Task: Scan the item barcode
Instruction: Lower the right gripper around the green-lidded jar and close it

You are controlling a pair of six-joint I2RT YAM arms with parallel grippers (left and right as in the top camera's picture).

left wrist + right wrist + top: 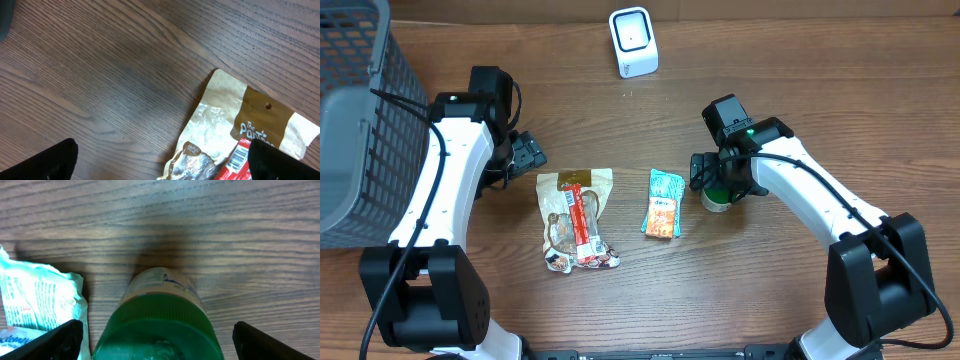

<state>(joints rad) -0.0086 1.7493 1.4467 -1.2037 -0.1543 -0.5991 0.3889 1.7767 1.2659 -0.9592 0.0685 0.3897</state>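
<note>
Next, my right gripper moves down around the small jar point(717, 198) point(160, 317), which stands upright below it, and closes, as the open fingers already straddle the green lid.
A small jar with a green lid point(159, 311) stands upright on the wooden table, right of a teal snack packet point(663, 203). My right gripper point(159, 345) hangs over the jar, open, with one black finger point(56, 342) on each side of the lid and a gap to both. In the overhead view the right gripper point(718, 184) covers most of the jar point(713, 199). A brown snack bag with a red barcoded bar point(577, 219) lies left of centre. My left gripper point(162, 165) is open and empty above the bag's top edge point(235, 120). The white scanner point(633, 42) stands at the back.
A grey wire basket point(360, 120) fills the far left side, close behind the left arm. The teal packet point(37, 297) lies just left of the jar, near the right gripper's left finger.
</note>
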